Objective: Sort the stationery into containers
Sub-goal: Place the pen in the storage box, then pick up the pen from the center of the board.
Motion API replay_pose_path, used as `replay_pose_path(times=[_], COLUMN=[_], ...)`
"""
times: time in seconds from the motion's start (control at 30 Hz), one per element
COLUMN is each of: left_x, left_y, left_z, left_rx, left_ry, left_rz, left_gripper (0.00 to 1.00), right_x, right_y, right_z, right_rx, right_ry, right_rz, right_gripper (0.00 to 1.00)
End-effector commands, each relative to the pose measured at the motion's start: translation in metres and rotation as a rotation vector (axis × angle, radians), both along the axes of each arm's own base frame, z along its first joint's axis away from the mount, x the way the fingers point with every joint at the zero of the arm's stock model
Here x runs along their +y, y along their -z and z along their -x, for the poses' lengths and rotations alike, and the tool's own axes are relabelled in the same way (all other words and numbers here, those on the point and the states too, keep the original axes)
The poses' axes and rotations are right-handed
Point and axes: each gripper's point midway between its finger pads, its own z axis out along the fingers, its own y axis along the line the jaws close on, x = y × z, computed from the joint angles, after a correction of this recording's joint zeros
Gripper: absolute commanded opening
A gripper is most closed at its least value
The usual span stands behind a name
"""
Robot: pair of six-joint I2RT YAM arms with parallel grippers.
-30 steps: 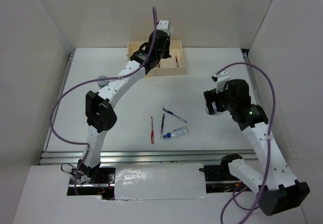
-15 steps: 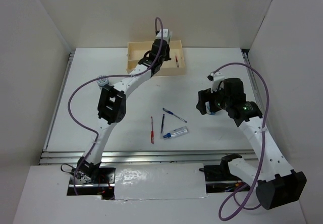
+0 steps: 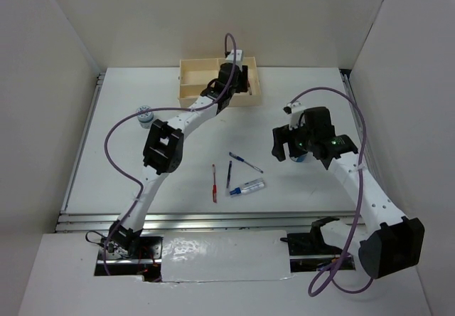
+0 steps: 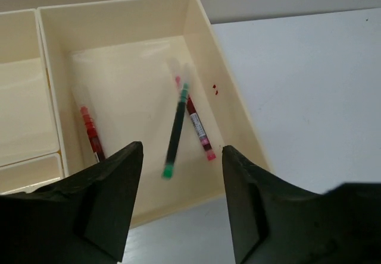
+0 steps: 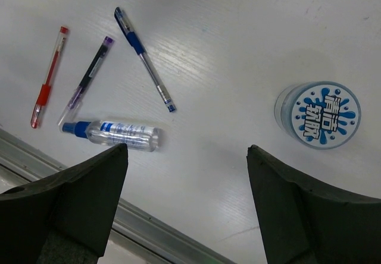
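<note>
I need to move my right gripper down and to the left in the top view next, onto the blue pen's grip. It has to turn, because the pen lies slanted to its fingers.
My left gripper (image 4: 181,178) hangs open over the large compartment of the cream box (image 4: 201,23). A dark pen with a green cap (image 4: 175,130) shows blurred below it, free of the fingers. Two red pens (image 4: 198,124) lie in that compartment. From above, the left gripper (image 3: 238,81) is at the box (image 3: 190,64). My right gripper (image 5: 187,175) stands open and empty above the table. Below it lie a red pen (image 5: 47,77), a purple pen (image 5: 86,79), a blue pen (image 5: 143,59), a clear tube with a blue end (image 5: 116,134) and a round blue-and-white cylinder (image 5: 318,115).
A second round cylinder (image 3: 144,114) sits at the table's left, beside the left arm. The box's two smaller compartments (image 4: 21,97) lie left of the large one. A metal rail (image 5: 161,231) runs along the table's near edge, close under the right gripper.
My left gripper has opened and let go of the green-capped pen over the large compartment, after shifting right. The right arm has swung left toward the loose pens.
</note>
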Motion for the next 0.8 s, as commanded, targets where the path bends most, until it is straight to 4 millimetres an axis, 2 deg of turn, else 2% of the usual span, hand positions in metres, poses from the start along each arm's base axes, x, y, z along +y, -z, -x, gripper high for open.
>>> replay_pose_path(times=[0.0, 0.07, 0.1, 0.17, 0.2, 0.27, 0.3, 0.33, 0.37, 0.4, 0.43, 0.47, 0.5, 0.53, 0.57, 0.6, 0.63, 0.7, 0.73, 0.77], left_x=[-0.006, -0.003, 0.004, 0.016, 0.027, 0.045, 0.061, 0.075, 0.083, 0.107, 0.118, 0.13, 0.151, 0.159, 0.173, 0.184, 0.191, 0.208, 0.214, 0.22], left_y=[-0.055, -0.088, -0.124, -0.156, -0.199, -0.217, -0.26, -0.244, -0.249, -0.256, -0.251, -0.25, -0.275, -0.244, -0.261, -0.258, -0.229, -0.223, -0.221, -0.225], left_z=[-0.01, -0.008, -0.003, 0.004, 0.017, 0.031, 0.054, 0.059, 0.072, 0.092, 0.103, 0.114, 0.138, 0.149, 0.174, 0.185, 0.195, 0.226, 0.235, 0.252], left_rx=[-0.14, -0.184, -0.227, -0.259, -0.299, -0.29, -0.335, -0.277, -0.269, -0.252, -0.218, -0.204, -0.235, -0.16, -0.189, -0.178, -0.118, -0.11, -0.112, -0.12], left_ry=[0.016, 0.029, 0.029, 0.032, 0.036, 0.059, 0.068, 0.068, 0.096, 0.084, 0.087, 0.087, 0.092, 0.102, 0.108, 0.115, 0.132, 0.137, 0.137, 0.136], left_rz=[0.06, 0.081, 0.104, 0.124, 0.149, 0.153, 0.176, 0.15, 0.144, 0.133, 0.119, 0.108, 0.118, 0.085, 0.088, 0.081, 0.036, 0.016, 0.004, -0.005], left_gripper=[0.7, 0.8, 0.8, 0.8, 0.81, 0.81, 0.81, 0.81, 0.81, 0.82, 0.83, 0.85, 0.86, 0.89, 0.9, 0.91, 0.91, 0.92, 0.93, 0.93], right_x=[0.008, 0.012, 0.019, 0.028, 0.033, 0.054, 0.061, 0.077, 0.083, 0.089, 0.099, 0.105, 0.11, 0.119, 0.121, 0.123, 0.129, 0.133, 0.134, 0.134], right_y=[-0.022, -0.018, -0.016, -0.006, 0.0, 0.017, 0.022, 0.025, 0.038, 0.042, 0.055, 0.055, 0.058, 0.065, 0.07, 0.073, 0.081, 0.093, 0.096, 0.099], right_z=[-0.017, -0.019, -0.017, -0.018, -0.017, -0.012, -0.009, -0.004, -0.004, -0.004, -0.001, -0.006, -0.008, -0.012, -0.015, -0.019, -0.024, -0.033, -0.035, -0.038], right_rx=[-0.069, -0.057, -0.056, -0.027, -0.011, 0.034, 0.042, 0.043, 0.068, 0.07, 0.098, 0.091, 0.098, 0.111, 0.119, 0.12, 0.132, 0.149, 0.152, 0.153], right_ry=[-0.005, -0.034, -0.063, -0.106, -0.129, -0.199, -0.232, -0.288, -0.307, -0.327, -0.359, -0.369, -0.383, -0.402, -0.405, -0.414, -0.424, -0.437, -0.442, -0.441], right_rz=[-0.017, -0.003, 0.005, 0.035, 0.049, 0.093, 0.12, 0.142, 0.184, 0.206, 0.233, 0.245, 0.259, 0.273, 0.291, 0.308, 0.329, 0.359, 0.372, 0.378], right_gripper=[0.87, 0.82, 0.8, 0.72, 0.67, 0.61, 0.55, 0.54, 0.52, 0.51, 0.51, 0.51, 0.5, 0.5, 0.49, 0.49, 0.48, 0.48, 0.48, 0.47])
